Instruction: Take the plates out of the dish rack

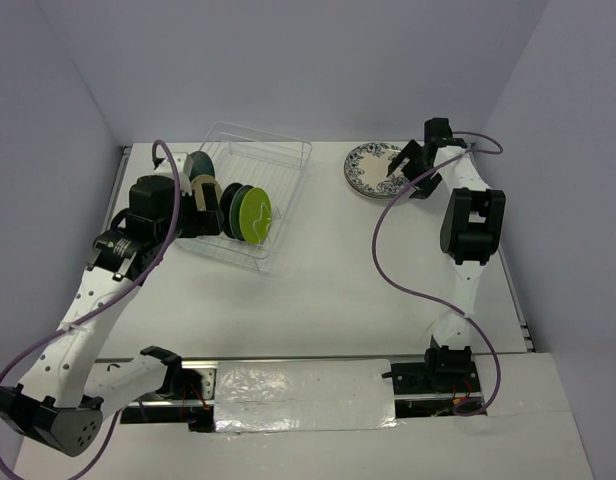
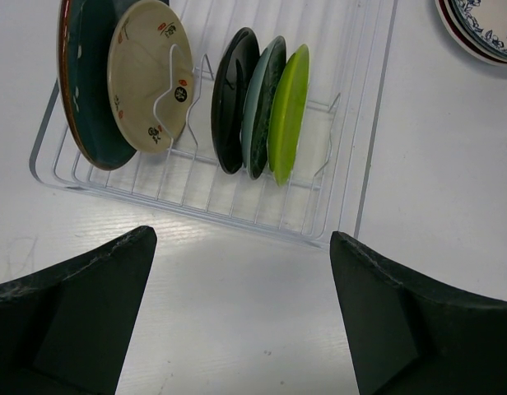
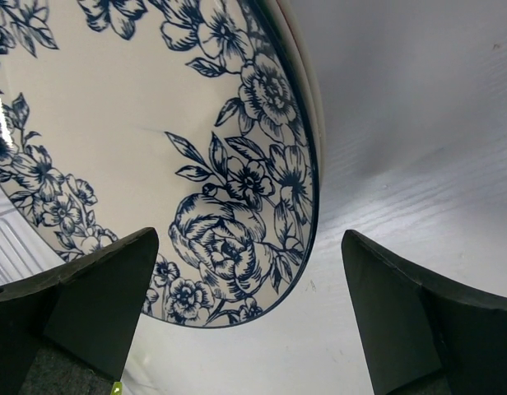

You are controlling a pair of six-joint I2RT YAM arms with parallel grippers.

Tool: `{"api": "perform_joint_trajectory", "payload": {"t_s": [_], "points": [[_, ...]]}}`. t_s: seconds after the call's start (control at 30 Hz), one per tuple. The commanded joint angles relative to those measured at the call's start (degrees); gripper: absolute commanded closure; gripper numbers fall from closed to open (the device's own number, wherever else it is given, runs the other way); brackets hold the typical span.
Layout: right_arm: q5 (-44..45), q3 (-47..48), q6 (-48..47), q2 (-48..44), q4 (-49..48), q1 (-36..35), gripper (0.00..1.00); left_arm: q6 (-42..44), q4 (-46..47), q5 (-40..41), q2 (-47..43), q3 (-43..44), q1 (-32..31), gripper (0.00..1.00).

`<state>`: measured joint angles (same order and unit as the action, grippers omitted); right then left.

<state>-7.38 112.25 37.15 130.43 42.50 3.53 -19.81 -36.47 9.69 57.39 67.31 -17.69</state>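
I will next reach outward with my left gripper, turn it and lower it astride the large teal plate's brown rim (image 2: 67, 99) to close, since that rim stands outward of the gripper and the rim's outer side is open.
The dish rack (image 1: 283, 150) (image 2: 237, 217) stands at the back left of the table. Upright in it are a lime green plate (image 1: 255, 218) (image 2: 288, 111), dark teal plates (image 1: 235, 208) (image 2: 265, 107), a small tan plate (image 1: 202, 188) (image 2: 146, 74) and a large teal plate (image 2: 87, 90). My left gripper (image 1: 198, 218) (image 2: 243, 239) is open above bare table just short of the rack's near rim. A white-blue floral plate (image 1: 372, 168) (image 3: 155, 123) lies flat at the back right on another plate. My right gripper (image 1: 403, 165) (image 3: 251, 239) is open over its edge, holding nothing.
Grey walls close in the table on the left, back and right. A silver taped strip (image 1: 303, 395) runs along the near edge between the arm bases. Purple cables (image 1: 388, 270) loop off both arms.
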Motion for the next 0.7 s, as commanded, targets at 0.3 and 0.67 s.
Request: {"api": "perform_joint_trajectory", "payload": {"t_s": [0.3, 0.67], "points": [[-5.45, 2.98, -1.2, -3.87, -1.98, -0.98, 0.01, 0.48, 2.45, -1.43, 0.01, 0.19, 0.99, 0.01], [-9.67, 5.09, 0.38, -1.41, -3.3, -1.51, 0.01, 0.57, 3.25, -2.22, -0.78, -1.13, 1.96, 0.01]]}}
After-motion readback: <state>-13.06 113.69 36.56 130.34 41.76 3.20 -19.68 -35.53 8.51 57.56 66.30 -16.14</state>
